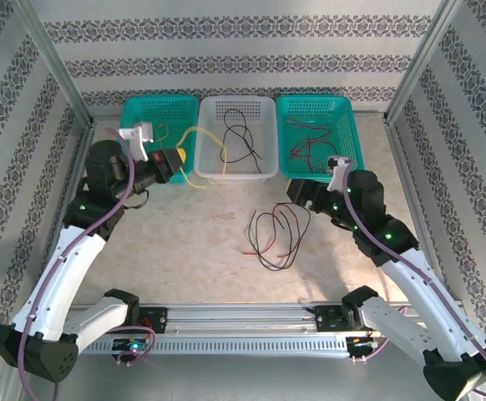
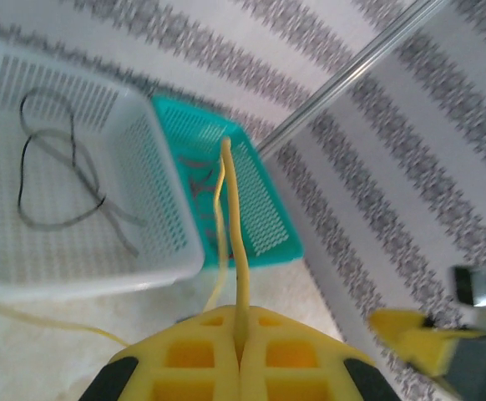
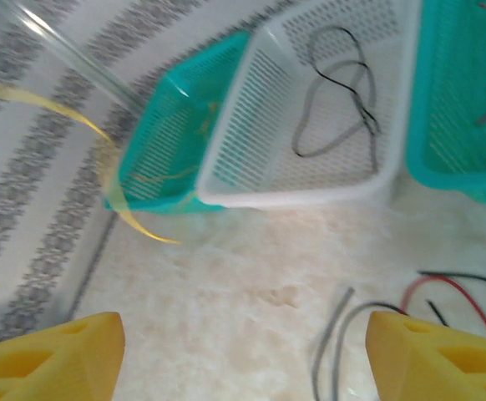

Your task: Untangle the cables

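Note:
Pieces of yellow cable already lie inside the nearest teal basket (image 1: 156,130). The left gripper moves outward over that basket next and releases the yellow cable into it.
My left gripper (image 1: 181,161) hovers in front of the gap between the left teal basket (image 1: 136,109) and the white basket (image 1: 235,174). It is shut on a yellow cable (image 1: 194,134) that arcs up and then hangs toward the table. In the left wrist view the yellow fingers (image 2: 193,359) pinch that yellow cable (image 2: 236,242). A loose tangle of red and black cables (image 1: 275,235) lies mid-table. My right gripper (image 1: 296,193) stands open just right of and above the tangle; its view shows these cables (image 3: 443,288) near the right finger (image 3: 435,355).
Black cables (image 1: 240,139) lie in the white basket. The right teal basket (image 1: 353,134) holds red strands (image 1: 308,142). The three baskets line the back of the table against the patterned wall; metal frame posts (image 1: 59,67) stand at both sides.

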Robot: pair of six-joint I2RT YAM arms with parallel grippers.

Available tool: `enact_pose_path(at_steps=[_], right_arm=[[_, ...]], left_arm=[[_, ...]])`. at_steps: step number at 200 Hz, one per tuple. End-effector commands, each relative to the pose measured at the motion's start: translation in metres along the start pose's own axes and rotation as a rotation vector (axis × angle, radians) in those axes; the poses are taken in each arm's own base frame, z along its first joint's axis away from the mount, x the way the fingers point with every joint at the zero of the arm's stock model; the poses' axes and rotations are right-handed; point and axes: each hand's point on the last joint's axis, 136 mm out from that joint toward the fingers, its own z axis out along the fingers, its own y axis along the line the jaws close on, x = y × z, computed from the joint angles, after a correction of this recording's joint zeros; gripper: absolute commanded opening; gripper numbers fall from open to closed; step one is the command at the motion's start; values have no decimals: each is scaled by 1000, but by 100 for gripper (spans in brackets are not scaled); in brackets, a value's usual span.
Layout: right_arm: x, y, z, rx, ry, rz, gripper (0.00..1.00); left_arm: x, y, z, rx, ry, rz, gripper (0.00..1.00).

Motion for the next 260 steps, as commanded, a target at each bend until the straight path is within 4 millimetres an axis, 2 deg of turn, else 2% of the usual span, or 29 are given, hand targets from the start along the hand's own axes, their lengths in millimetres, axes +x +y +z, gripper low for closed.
enact_pose_path(at_steps=[1, 18, 42, 75, 99, 134, 150, 170, 203, 226, 230, 241, 247, 260], right_arm=[[34, -41, 17, 166, 112, 24, 78], [46, -55, 22, 220, 136, 44, 78], [50, -60, 25, 231, 139, 65, 78], [48, -57, 24, 227, 139, 71, 78], [49, -57, 22, 228, 141, 72, 78], [52, -61, 21, 243, 146, 69, 78], [50, -66, 18, 275, 141, 53, 78], [45, -70, 14, 296, 127, 46, 78], [43, -77, 11, 317, 116, 55, 78], [45, -79, 13, 321, 127, 59, 78], [46, -79, 13, 322, 130, 59, 78], [48, -80, 14, 325, 135, 58, 78], [48, -82, 14, 334, 136, 58, 78], [49, -86, 14, 360, 143, 62, 78]], left_arm=[[-25, -13, -11, -14, -38, 10, 0], [-46, -1, -18, -136, -86, 64, 0], [-78, 30, -21, -277, -171, 88, 0], [-125, 74, -17, -337, -310, 23, 0], [-155, 110, -7, -336, -398, -38, 0], [-172, 163, 17, -385, -414, -92, 0], [-170, 185, 30, -395, -402, -105, 0], [-158, 211, 48, -413, -361, -132, 0], [-125, 258, 68, -471, -305, -194, 0], [-103, 279, 79, -473, -274, -235, 0], [-98, 281, 81, -466, -261, -246, 7], [-87, 284, 88, -441, -230, -269, 40], [-82, 285, 91, -430, -217, -283, 54], [-76, 280, 92, -430, -205, -275, 68]])
